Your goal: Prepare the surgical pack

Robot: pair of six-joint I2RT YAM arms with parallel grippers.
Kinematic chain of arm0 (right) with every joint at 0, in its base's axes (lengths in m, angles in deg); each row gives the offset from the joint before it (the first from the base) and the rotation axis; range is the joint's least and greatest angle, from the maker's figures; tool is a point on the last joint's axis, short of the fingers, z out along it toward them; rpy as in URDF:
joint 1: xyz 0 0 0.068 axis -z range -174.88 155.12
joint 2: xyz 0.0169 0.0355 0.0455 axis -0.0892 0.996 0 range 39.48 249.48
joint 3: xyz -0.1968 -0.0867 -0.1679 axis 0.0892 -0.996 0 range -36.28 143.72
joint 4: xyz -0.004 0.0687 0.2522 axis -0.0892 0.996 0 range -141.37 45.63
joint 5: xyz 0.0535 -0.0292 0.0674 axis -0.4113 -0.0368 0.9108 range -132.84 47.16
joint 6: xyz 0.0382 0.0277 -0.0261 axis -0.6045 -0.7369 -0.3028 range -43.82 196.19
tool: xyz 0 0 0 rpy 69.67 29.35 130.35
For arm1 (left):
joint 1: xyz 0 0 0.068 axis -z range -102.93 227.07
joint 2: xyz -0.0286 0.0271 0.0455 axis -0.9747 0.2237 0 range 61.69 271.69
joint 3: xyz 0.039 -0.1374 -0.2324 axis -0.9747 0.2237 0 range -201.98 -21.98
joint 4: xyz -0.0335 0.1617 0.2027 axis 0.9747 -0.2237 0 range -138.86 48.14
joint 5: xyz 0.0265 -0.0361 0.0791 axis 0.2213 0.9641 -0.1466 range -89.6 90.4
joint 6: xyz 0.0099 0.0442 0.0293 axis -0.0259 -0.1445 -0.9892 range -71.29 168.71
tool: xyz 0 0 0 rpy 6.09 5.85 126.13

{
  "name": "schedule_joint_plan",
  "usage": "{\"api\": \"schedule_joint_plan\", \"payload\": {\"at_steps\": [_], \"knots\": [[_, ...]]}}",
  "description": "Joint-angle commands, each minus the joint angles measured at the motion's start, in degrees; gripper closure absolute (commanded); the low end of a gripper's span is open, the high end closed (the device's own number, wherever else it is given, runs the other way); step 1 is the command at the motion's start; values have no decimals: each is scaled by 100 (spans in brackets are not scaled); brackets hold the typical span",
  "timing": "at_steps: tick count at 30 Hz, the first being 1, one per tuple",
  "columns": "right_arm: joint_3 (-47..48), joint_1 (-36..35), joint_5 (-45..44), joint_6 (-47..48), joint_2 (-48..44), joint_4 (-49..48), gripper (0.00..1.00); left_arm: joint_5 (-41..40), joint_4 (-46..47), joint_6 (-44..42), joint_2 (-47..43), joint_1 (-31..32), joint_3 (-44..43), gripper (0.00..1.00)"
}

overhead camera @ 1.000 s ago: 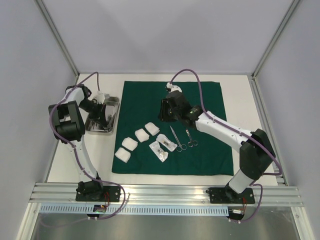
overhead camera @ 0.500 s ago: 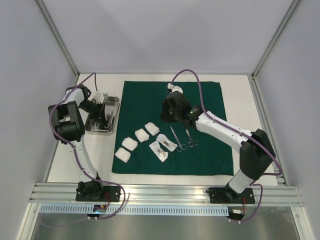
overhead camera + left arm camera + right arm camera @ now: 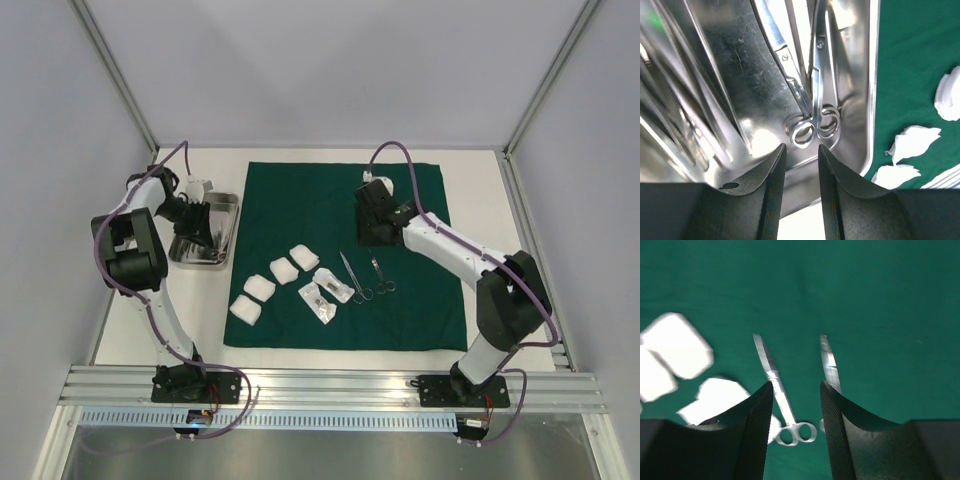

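The body of the scissors farther from the gauze is next for my right gripper, which will move down and back onto it.
The surgical pack's dark green cloth (image 3: 345, 200) lies spread flat on the table. On it rest two steel scissors (image 3: 352, 277) (image 3: 382, 275), several white gauze squares (image 3: 284, 270) and two clear packets (image 3: 324, 293). The steel tray (image 3: 228, 235) stands left of the cloth, holding scissors (image 3: 805, 132) and other slim instruments. My left gripper (image 3: 801, 147) hovers low over the tray, open, with nothing between its fingers. My right gripper (image 3: 796, 385) hangs open above the cloth, just behind the two scissors (image 3: 765, 357) (image 3: 829, 362), with gauze (image 3: 677, 345) to its left.
White table surface surrounds the cloth. Grey walls with aluminium posts close in the left, right and back. The metal rail carrying the arm bases (image 3: 330, 385) runs along the near edge. Gauze (image 3: 912, 142) lies on the cloth (image 3: 910, 50) just past the tray wall (image 3: 871, 90).
My right gripper has swung right over the cloth and its jaws have widened. My left gripper has opened over the tray and shifted slightly toward its far end.
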Motion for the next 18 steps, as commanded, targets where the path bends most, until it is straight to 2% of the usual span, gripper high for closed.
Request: {"api": "schedule_joint_plan", "payload": {"at_steps": [1, 4, 11, 18], "knots": [[-90, 123, -309, 481, 319, 698, 55, -66, 113, 67, -585, -21, 47, 59], [-107, 263, -178, 595, 661, 935, 56, -153, 175, 58, -787, -21, 152, 59], [-160, 378, 385, 824, 1119, 751, 57, -75, 166, 5, -1104, -21, 345, 59], [-257, 474, 666, 798, 1611, 567, 65, 31, 192, -39, -1156, -21, 521, 59]]}}
